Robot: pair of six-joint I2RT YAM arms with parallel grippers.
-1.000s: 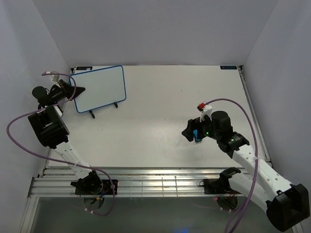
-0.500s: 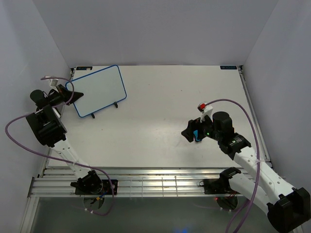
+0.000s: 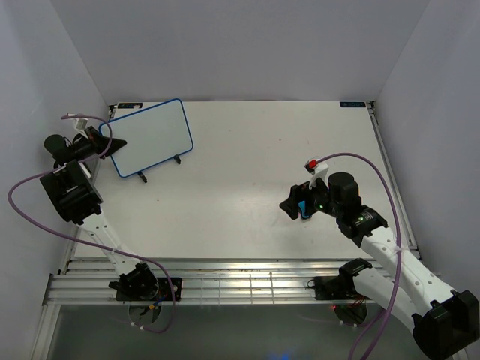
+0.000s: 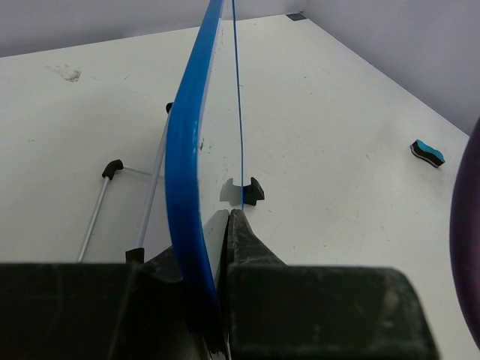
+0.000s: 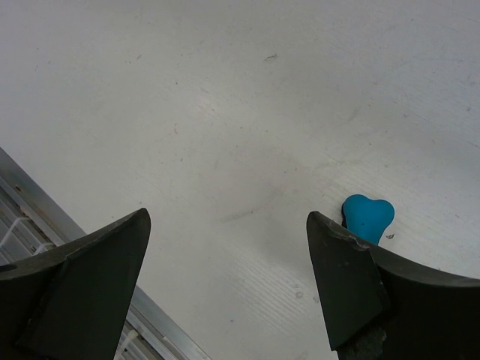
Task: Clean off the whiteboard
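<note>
My left gripper draws the whiteboard's pinched edge back toward the metal bar next and opens to release it, since the wire stand props the whiteboard.
The whiteboard, white with a thin blue frame, stands tilted on its wire stand at the back left; its face shows no marks in the top view. My left gripper is shut on the board's left edge. In the left wrist view the whiteboard is edge-on, with the left gripper pinching it. The small blue eraser lies on the table at the right. My right gripper hovers open over it. In the right wrist view the eraser lies just beyond the right finger of the right gripper, not between the jaws.
The wire stand has black-tipped feet under the board. White walls close in the table on three sides. A metal rail runs along the near edge by the arm bases. A purple cable loops beside the left arm.
The left gripper has drawn slightly left, and the whiteboard has shifted and turned a little with it. The right arm settled early and has stayed still since.
</note>
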